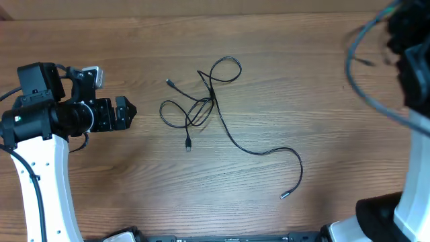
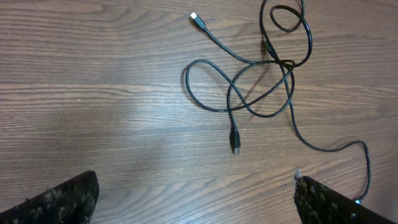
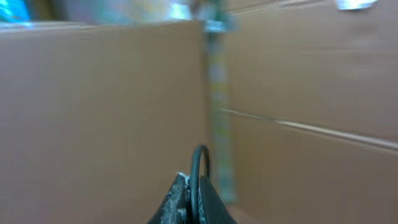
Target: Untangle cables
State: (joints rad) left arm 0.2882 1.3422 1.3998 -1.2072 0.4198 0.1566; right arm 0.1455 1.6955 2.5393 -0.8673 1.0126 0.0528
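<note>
The right gripper's cable already hangs clear of the tangle, so the robot should next swing the right gripper to the right in the overhead view, back and down toward the table.
A loose tangle of thin black cables [image 1: 201, 104] lies at the middle of the wooden table. It shows in the left wrist view as crossing loops [image 2: 261, 81]. One silver-tipped end [image 1: 170, 82] points up-left, a black plug [image 1: 188, 144] lies below the loops, and a long tail ends at a plug [image 1: 284, 195] lower right. My left gripper [image 1: 131, 113] stands open to the left of the tangle, its fingers apart [image 2: 196, 199] over bare wood. My right gripper [image 3: 191, 190] is shut on a black cable loop [image 3: 200, 155], raised high; that cable hangs blurred at the top right [image 1: 363, 74].
The right arm [image 1: 410, 40] is a blurred dark mass at the top right corner, close to the camera. The arm bases sit along the near edge [image 1: 201, 236]. Brown cardboard-like panels [image 3: 93, 112] fill the right wrist view.
</note>
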